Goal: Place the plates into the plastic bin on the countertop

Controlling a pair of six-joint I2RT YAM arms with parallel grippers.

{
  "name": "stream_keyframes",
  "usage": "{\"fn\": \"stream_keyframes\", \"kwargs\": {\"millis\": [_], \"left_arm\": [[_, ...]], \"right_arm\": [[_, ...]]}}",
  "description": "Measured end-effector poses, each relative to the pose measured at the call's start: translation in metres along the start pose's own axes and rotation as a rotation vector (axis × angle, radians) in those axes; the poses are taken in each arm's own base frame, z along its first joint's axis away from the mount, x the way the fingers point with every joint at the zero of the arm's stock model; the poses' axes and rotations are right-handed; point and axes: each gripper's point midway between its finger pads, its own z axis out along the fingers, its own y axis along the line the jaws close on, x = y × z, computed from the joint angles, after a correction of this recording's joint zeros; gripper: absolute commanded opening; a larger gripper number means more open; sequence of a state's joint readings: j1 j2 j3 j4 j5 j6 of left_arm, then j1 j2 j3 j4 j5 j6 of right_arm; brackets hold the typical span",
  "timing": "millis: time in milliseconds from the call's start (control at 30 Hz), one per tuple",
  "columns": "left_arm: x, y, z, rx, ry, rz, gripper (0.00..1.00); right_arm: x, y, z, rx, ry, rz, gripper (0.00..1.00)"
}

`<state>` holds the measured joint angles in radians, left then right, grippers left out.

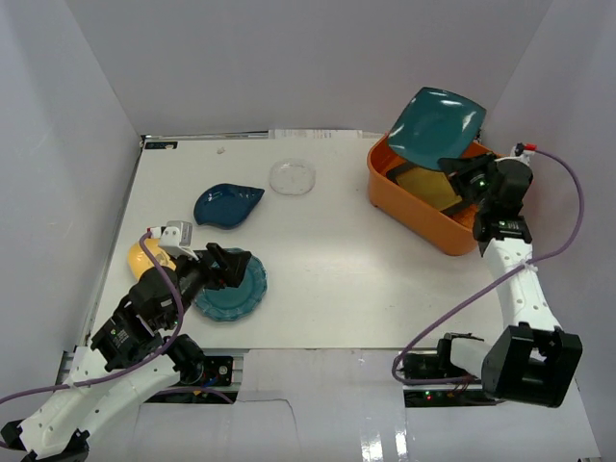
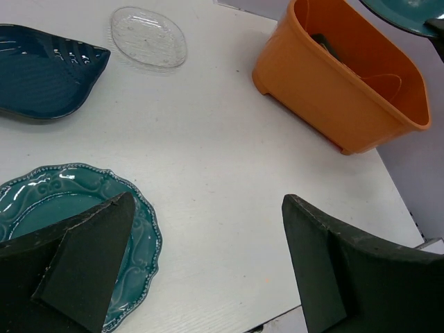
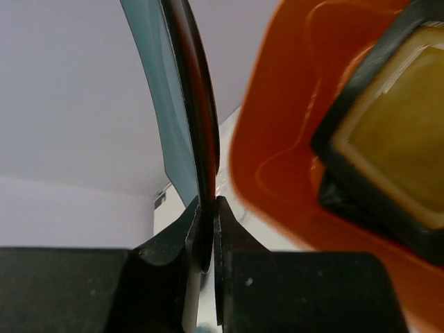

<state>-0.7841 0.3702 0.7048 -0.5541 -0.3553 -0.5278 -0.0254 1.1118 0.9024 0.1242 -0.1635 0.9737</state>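
The teal plate still hangs above the bin, so my right gripper will next move down toward the amber square plate (image 1: 429,186) below the teal square plate (image 1: 435,123) and let go.
My right gripper (image 1: 460,166) is shut on the edge of the teal square plate (image 1: 435,123) and holds it tilted above the orange plastic bin (image 1: 390,195); the plate's edge (image 3: 198,132) shows pinched in the right wrist view. The amber square plate with black rim (image 1: 426,184) lies in the bin, and it also shows in the right wrist view (image 3: 388,139). My left gripper (image 1: 234,267) is open over the teal round scalloped plate (image 1: 236,295) on the countertop (image 1: 327,279). The dark-blue leaf plate (image 1: 225,204) lies further back. A small yellow plate (image 1: 144,256) sits partly hidden behind the left arm.
A clear glass dish (image 1: 293,177) lies at the back middle, also in the left wrist view (image 2: 148,37). White walls enclose the table on three sides. The bin (image 2: 347,83) stands at the far right corner.
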Motion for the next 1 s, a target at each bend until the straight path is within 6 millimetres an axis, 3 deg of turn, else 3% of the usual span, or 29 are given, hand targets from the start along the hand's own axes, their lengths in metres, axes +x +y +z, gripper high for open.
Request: {"fn": "stream_keyframes", "kwargs": {"millis": [133,233,333,767,867,900,967,1000], "left_arm": [[0.001,-0.001,0.000,0.004,0.003,0.000,0.98],[0.001,-0.001,0.000,0.005,0.005,0.001,0.98],[0.001,-0.001,0.000,0.006,0.006,0.001,0.98],[0.012,0.000,0.008,-0.010,0.051,0.018,0.98],[0.012,0.000,0.008,-0.010,0.051,0.018,0.98],[0.012,0.000,0.008,-0.010,0.051,0.018,0.98],[0.012,0.000,0.008,-0.010,0.051,0.018,0.98],[0.012,0.000,0.008,-0.010,0.051,0.018,0.98]], "right_arm": [[-0.031,-0.053,0.010,0.125,-0.024,0.036,0.08],[-0.031,-0.087,0.014,0.212,0.003,0.068,0.08],[-0.018,-0.123,0.016,0.308,0.066,0.098,0.08],[0.012,-0.181,0.016,0.436,0.181,0.111,0.11],[0.015,-0.187,0.015,0.443,0.190,0.110,0.24],[0.015,-0.187,0.015,0.443,0.190,0.103,0.38],[0.013,-0.189,0.014,0.445,0.185,0.091,0.53],[0.013,-0.191,0.014,0.451,0.187,0.078,0.69]]}}
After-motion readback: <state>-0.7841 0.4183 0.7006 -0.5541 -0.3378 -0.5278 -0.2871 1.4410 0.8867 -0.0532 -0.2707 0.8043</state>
